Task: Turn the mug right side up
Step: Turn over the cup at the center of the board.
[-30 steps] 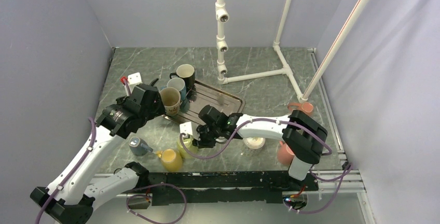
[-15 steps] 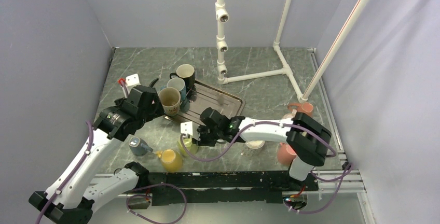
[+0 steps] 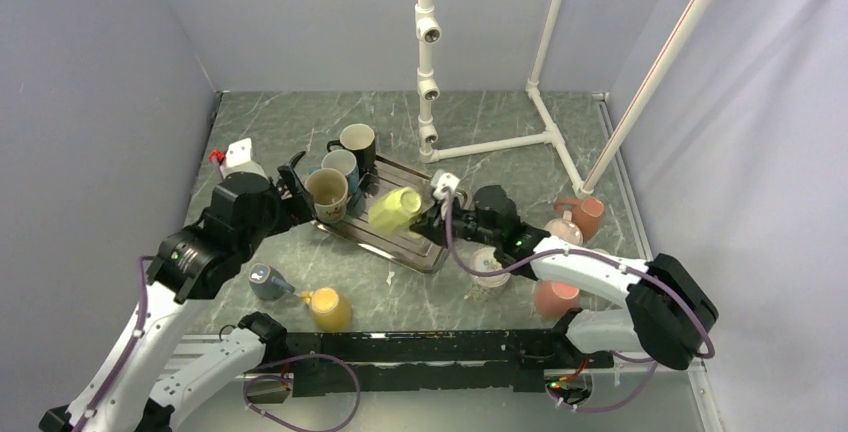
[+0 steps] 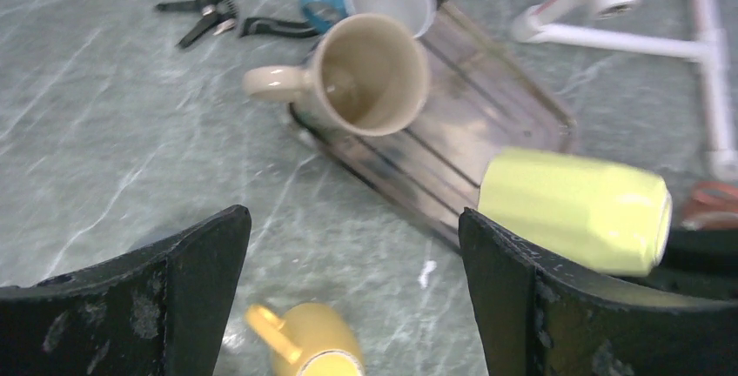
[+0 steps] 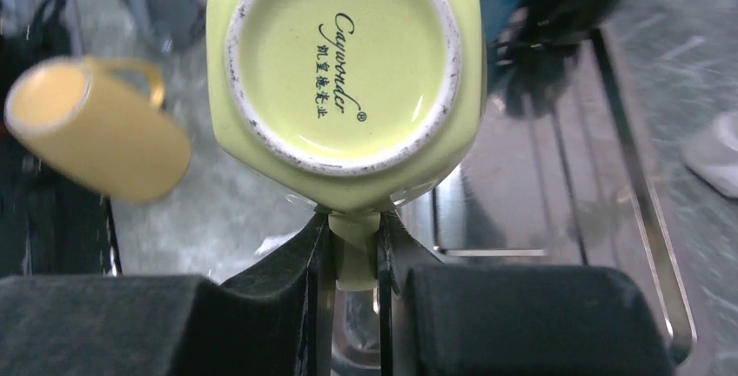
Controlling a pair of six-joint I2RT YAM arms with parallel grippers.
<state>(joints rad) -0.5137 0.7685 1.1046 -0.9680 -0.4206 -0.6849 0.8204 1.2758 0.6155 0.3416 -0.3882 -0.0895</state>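
Next, my left gripper turns and moves across the tray onto the lime-green mug's handle point(image 3: 413, 220), as that handle lies to its right in the top view.
My right gripper point(image 3: 432, 218) is shut on the handle of a lime-green mug point(image 3: 395, 210) and holds it on its side in the air over the metal tray point(image 3: 440, 252). In the right wrist view the mug's base point(image 5: 344, 63) faces the camera and its handle sits between my fingers point(image 5: 318, 250). The mug also shows at the right of the left wrist view point(image 4: 574, 211). My left gripper point(image 3: 296, 184) is open and empty beside a beige mug point(image 3: 328, 194), which stands upright at the tray's left end.
A black mug point(image 3: 357, 142) and a light-blue mug point(image 3: 340, 165) stand behind the beige one. A yellow mug point(image 3: 328, 307) and a grey mug point(image 3: 268, 282) stand upside down near the front left. Pink mugs point(image 3: 552, 297) and a white PVC frame point(image 3: 500, 142) are on the right.
My right gripper lifted the lime-green mug from the table at the front and carried it back and right, over the tray. My left arm rose slightly.
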